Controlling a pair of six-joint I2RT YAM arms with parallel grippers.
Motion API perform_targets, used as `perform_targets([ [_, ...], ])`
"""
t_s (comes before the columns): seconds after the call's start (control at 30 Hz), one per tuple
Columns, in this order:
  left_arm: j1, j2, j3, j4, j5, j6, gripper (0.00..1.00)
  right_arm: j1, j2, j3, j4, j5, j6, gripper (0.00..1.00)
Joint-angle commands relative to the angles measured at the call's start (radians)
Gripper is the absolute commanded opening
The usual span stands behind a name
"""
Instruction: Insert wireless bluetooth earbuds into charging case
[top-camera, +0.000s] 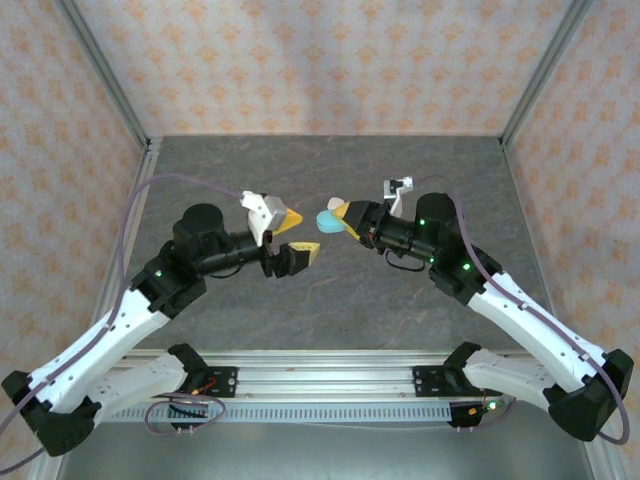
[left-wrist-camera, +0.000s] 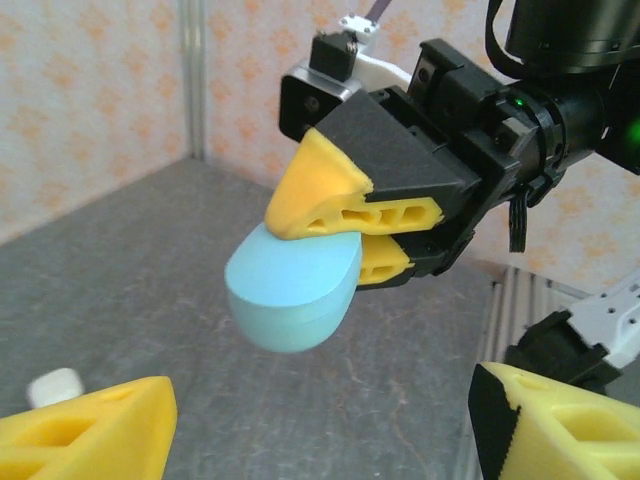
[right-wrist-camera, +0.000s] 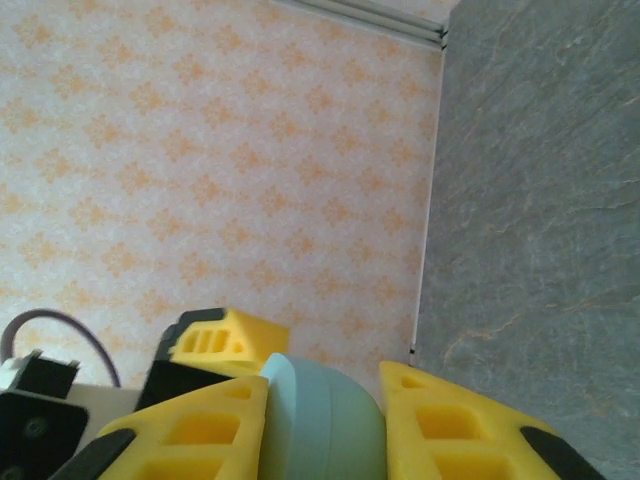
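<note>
My right gripper will next go down and away from my left gripper to bare tabletop clear of the white piece and let go of the case, because the case's lid is closed.
The teal charging case hangs in the air above the table, lid closed with a seam running round it. My right gripper is shut on the case, one yellow finger on each side. My left gripper faces it from the left and stands open, its yellow fingers wide apart just below and in front of the case with nothing between them. A white rounded box, nearly as big as the teal case, lies on the table beside the left finger.
The grey stone-patterned table is ringed by patterned walls with metal corner posts. Both arms meet over the table's middle. The mounting rail runs along the near edge.
</note>
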Motion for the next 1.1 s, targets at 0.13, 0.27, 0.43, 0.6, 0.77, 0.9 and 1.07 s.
perform_targets([
  [0.13, -0.003, -0.118, -0.022, -0.203, -0.255, 0.073, 0.80, -0.039, -0.006, -0.025, -0.088, 0.056, -0.109, 0.17],
  [0.27, 0.012, -0.150, -0.066, -0.257, -0.343, 0.023, 0.83, -0.047, 0.032, -0.057, -0.118, 0.079, -0.169, 0.16],
  [0.43, 0.057, -0.172, -0.127, -0.314, -0.424, -0.070, 0.83, -0.049, 0.126, -0.139, -0.065, 0.089, -0.206, 0.16],
  [0.6, 0.108, -0.205, -0.192, -0.317, -0.411, -0.136, 0.83, -0.106, 0.241, -0.171, -0.024, 0.103, -0.234, 0.16],
  [0.77, 0.115, -0.235, -0.233, -0.308, -0.402, -0.156, 0.83, -0.235, 0.357, -0.206, 0.092, 0.099, -0.230, 0.16],
  [0.9, 0.118, -0.249, -0.254, -0.303, -0.374, -0.152, 0.83, -0.371, 0.500, -0.205, 0.226, 0.052, -0.204, 0.15],
  [1.07, 0.120, -0.266, -0.287, -0.286, -0.356, -0.154, 0.83, -0.493, 0.729, -0.096, 0.318, -0.031, -0.204, 0.15],
])
